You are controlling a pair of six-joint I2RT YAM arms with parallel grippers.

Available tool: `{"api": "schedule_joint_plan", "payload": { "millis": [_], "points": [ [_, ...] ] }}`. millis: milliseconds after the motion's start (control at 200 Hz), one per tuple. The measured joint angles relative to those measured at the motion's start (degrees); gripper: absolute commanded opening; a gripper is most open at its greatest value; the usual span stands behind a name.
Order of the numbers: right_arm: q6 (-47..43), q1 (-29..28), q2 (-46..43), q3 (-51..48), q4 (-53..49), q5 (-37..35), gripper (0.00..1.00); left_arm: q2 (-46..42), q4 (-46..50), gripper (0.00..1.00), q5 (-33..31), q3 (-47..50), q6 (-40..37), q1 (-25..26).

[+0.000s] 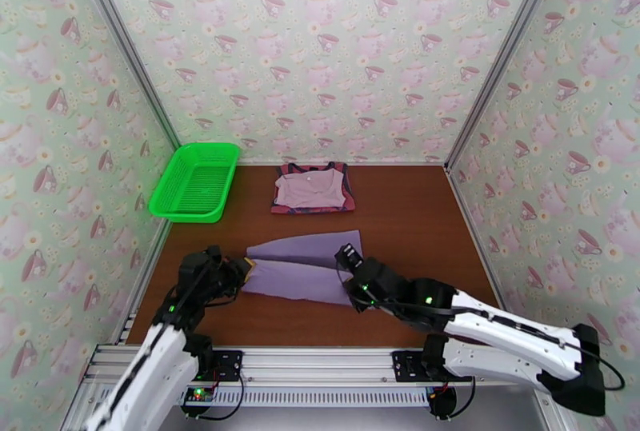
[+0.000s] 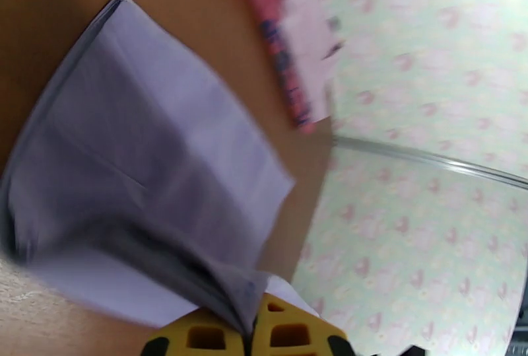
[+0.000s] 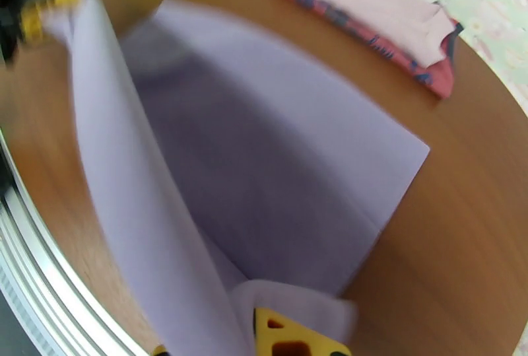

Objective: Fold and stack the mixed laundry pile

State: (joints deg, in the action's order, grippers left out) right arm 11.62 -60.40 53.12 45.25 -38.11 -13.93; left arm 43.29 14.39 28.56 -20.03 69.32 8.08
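My right gripper will next move outward and down, and it will let go of the held edge on the shirt's far corner, which lies uncovered there.
A lavender-purple shirt (image 1: 300, 266) lies partly folded on the brown table, its near edge lifted off the surface. My left gripper (image 1: 244, 269) is shut on the shirt's left near corner; in the left wrist view the cloth (image 2: 152, 172) runs up from between the yellow fingers (image 2: 290, 331). My right gripper (image 1: 350, 277) is shut on the right near corner, and the right wrist view has the purple fabric (image 3: 264, 172) spreading away from its yellow finger (image 3: 284, 341). At the back, a pale pink shirt (image 1: 310, 188) rests folded on the dusty-red tank top (image 1: 278, 202).
A green mesh basket (image 1: 197, 181) stands at the back left of the table. Wallpapered walls close in the left, back and right sides. The aluminium rail (image 1: 320, 361) with both arm bases runs along the near edge.
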Motion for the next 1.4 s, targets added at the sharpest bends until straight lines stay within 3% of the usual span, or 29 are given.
{"api": "schedule_joint_plan", "payload": {
  "millis": [175, 596, 1007, 1347, 1402],
  "points": [
    [-7.2, 7.7, 4.8, -0.1, 1.1, 7.6, 0.0, 11.9, 0.8, 0.0, -0.1, -7.4, -2.5, 0.0],
    [-27.9, 22.2, 25.9, 13.7, -2.8, 15.8, 0.0, 20.7, 2.9, 0.0, -4.5, -11.0, -4.5, -0.5],
    [-43.1, 26.1, 49.2, 32.5, -8.5, 16.9, 0.0, 33.4, 0.7, 0.0, -7.2, -15.2, -5.1, -2.2],
    [-45.9, 26.7, 57.4, 38.8, -9.4, 14.4, 0.0, 40.5, -3.6, 0.0, -7.9, -15.9, -4.8, -2.9],
    [-45.9, 26.7, 58.3, 39.0, -9.2, 14.0, 0.07, 41.6, -4.2, 0.03, -7.9, -16.2, -4.8, -3.1]
  ]
}}
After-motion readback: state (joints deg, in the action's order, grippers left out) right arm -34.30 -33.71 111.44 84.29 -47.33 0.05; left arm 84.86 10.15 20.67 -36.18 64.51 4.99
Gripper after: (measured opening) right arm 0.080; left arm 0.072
